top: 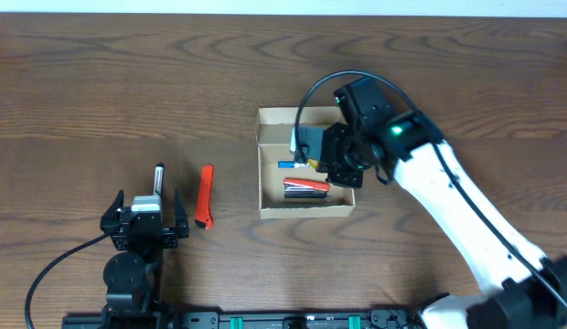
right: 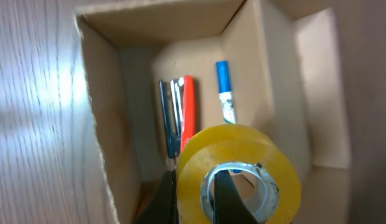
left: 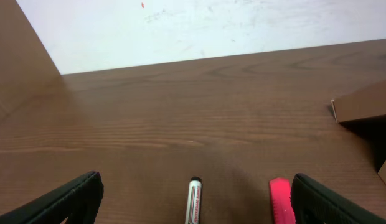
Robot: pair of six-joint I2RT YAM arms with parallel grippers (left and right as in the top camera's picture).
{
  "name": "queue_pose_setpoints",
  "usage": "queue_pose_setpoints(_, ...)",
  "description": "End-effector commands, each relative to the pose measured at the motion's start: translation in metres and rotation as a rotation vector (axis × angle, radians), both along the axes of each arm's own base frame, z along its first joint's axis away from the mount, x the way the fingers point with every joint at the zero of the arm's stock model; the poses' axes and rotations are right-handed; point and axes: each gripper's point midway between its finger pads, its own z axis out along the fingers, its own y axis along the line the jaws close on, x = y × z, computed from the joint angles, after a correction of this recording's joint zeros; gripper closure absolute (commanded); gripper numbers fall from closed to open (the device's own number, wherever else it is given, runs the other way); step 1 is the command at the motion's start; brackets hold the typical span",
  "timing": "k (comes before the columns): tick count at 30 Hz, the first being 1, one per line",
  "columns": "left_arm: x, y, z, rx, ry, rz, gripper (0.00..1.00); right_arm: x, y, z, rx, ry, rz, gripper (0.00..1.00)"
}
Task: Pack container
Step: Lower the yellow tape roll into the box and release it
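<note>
The right gripper will next go down into the container and let go of the yellow tape roll (right: 243, 158) at the gap between stapler and marker (right: 209, 117), because that gap is below the gripper.
The tan cardboard container (top: 267, 174) stands open at mid-table; in the right wrist view its inner wall (right: 112, 124) shows. Inside lie a red and blue stapler (right: 179, 109) and a blue-capped marker (right: 224, 93); both also show in the overhead view, the stapler (top: 306, 187) and the marker (top: 289, 164). My right gripper (right: 196, 193) is shut on a yellow tape roll (right: 243, 158), one finger through its hole, held over the container (top: 343, 151). My left gripper (left: 193, 205) is open and empty, raised well above the table near a whiteboard marker (left: 193, 202) and a red utility knife (left: 280, 199).
In the overhead view the whiteboard marker (top: 158, 178) and the red utility knife (top: 206, 196) lie on the wooden table left of the container, just ahead of the left gripper (top: 144, 219). The container's flap (left: 361, 102) shows at the right of the left wrist view.
</note>
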Motion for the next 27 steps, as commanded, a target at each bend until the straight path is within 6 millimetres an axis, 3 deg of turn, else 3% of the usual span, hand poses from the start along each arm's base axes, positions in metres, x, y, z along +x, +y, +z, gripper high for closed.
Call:
queue_pose_setpoints(1, 0.0, -0.001, -0.014, 0.018, 0.031, -0.009, 0.05, 0.0, 0.003, -0.029, -0.041, 0.056, 0.074, 0.99)
queue_pose_setpoints(11, 0.0, -0.001, -0.014, 0.018, 0.031, -0.009, 0.05, -0.004, -0.005, -0.099, -0.166, 0.219, 0.125, 0.99)
queue_pose_setpoints(21, 0.0, -0.001, -0.014, 0.018, 0.031, -0.009, 0.05, -0.005, -0.006, -0.107, -0.178, 0.236, 0.139, 0.99)
queue_pose_setpoints(22, 0.0, -0.001, -0.014, 0.018, 0.03, -0.009, 0.05, -0.005, -0.006, -0.107, -0.178, 0.236, 0.138, 0.91)
queue_pose_setpoints(24, 0.0, -0.001, -0.014, 0.018, 0.03, -0.009, 0.05, -0.005, -0.006, -0.107, -0.178, 0.243, 0.112, 0.34)
queue_pose_setpoints(25, 0.0, -0.001, -0.014, 0.018, 0.03, -0.009, 0.05, -0.005, -0.006, -0.107, -0.178, 0.246, 0.105, 0.17)
queue_pose_setpoints(27, 0.0, -0.001, -0.014, 0.018, 0.031, -0.009, 0.05, -0.005, -0.006, -0.107, -0.178, 0.246, 0.105, 0.15)
